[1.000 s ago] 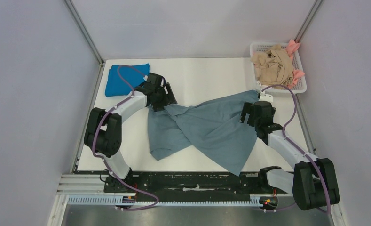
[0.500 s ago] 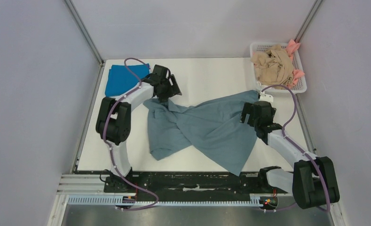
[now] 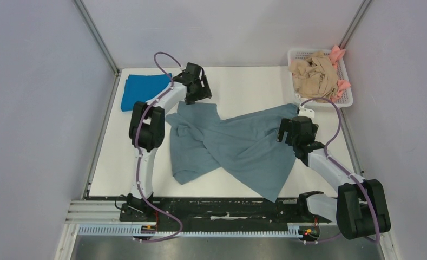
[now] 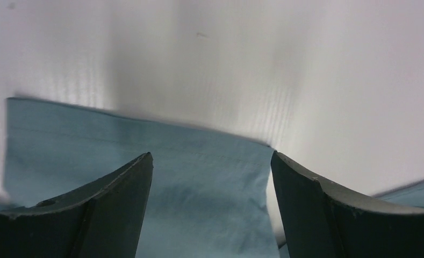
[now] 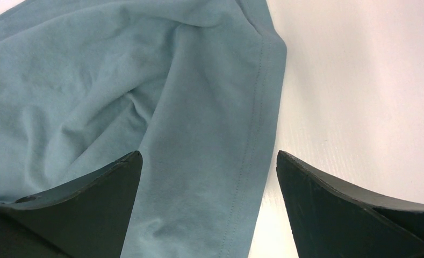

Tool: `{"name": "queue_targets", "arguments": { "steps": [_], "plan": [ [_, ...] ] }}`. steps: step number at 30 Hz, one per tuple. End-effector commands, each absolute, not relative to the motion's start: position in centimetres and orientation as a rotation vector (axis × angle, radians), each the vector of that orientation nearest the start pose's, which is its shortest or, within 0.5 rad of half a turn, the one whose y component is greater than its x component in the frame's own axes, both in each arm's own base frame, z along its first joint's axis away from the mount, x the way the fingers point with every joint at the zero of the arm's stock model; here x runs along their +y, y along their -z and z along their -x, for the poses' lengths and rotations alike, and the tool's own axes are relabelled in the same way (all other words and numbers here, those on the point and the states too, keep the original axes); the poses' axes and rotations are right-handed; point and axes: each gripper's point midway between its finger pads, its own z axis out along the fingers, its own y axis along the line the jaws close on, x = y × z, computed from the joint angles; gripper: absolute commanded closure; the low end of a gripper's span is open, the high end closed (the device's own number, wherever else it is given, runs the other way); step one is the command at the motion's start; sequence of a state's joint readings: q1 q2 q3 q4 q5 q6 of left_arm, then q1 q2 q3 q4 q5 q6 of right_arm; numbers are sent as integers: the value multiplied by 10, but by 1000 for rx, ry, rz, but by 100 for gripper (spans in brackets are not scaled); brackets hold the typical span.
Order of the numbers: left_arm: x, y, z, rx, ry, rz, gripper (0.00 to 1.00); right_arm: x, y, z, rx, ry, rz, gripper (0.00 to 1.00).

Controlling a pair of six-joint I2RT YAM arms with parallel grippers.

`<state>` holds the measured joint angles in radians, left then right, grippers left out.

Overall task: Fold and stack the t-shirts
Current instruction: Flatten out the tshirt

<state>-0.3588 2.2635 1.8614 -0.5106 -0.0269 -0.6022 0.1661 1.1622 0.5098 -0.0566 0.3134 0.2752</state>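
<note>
The robot will next move its left gripper toward the bright blue t-shirt (image 3: pixel 139 92) and down onto the grey-blue t-shirt's hemmed corner, because that corner is below the gripper and to its left in the top view.
The large grey-blue t-shirt (image 3: pixel 238 146) lies rumpled and spread across the middle of the table. My left gripper (image 3: pixel 198 97) is open at the shirt's far left edge; in the left wrist view (image 4: pixel 210 156) a flat hemmed piece of the shirt (image 4: pixel 145 161) lies between and below its fingers. My right gripper (image 3: pixel 283 131) is open over the shirt's right edge; in the right wrist view (image 5: pixel 209 153) the stitched hem (image 5: pixel 252 134) runs between its fingers. The bright blue t-shirt (image 3: pixel 139 92) lies folded at the far left corner.
A white basket (image 3: pixel 295 53) at the far right corner holds a crumpled beige shirt (image 3: pixel 314 76) and a pink one (image 3: pixel 338 54). White table (image 3: pixel 243 86) shows beyond the shirt. Grey walls stand on both sides.
My left gripper has moved toward the far side of the table, and the shirt's far left part has been drawn out with it. The right arm has not moved.
</note>
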Motion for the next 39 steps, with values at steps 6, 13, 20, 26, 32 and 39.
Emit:
{"name": "queue_targets", "arguments": {
  "steps": [6, 13, 20, 26, 32, 39],
  "plan": [
    [-124, -60, -530, 2487, -8, 372, 10, 2, -70, -315, 2198, 157, -285, 2],
    [-104, -23, -538, 2573, -81, 411, 10, 2, -71, -315, 2189, 161, -284, 2],
    [-140, -8, -520, 2688, 118, 294, 16, 2, -72, -315, 2185, 158, -284, 2],
    [-154, -6, -481, 2757, 90, 163, 19, 2, -74, -315, 2178, 154, -287, 2],
    [-151, 7, -468, 2781, 21, 136, 38, 4, -73, -316, 2180, 143, -286, 2],
    [-146, 2, -465, 2761, -13, 133, 98, 1, -80, -320, 2163, 157, -293, 2]
  ]
}}
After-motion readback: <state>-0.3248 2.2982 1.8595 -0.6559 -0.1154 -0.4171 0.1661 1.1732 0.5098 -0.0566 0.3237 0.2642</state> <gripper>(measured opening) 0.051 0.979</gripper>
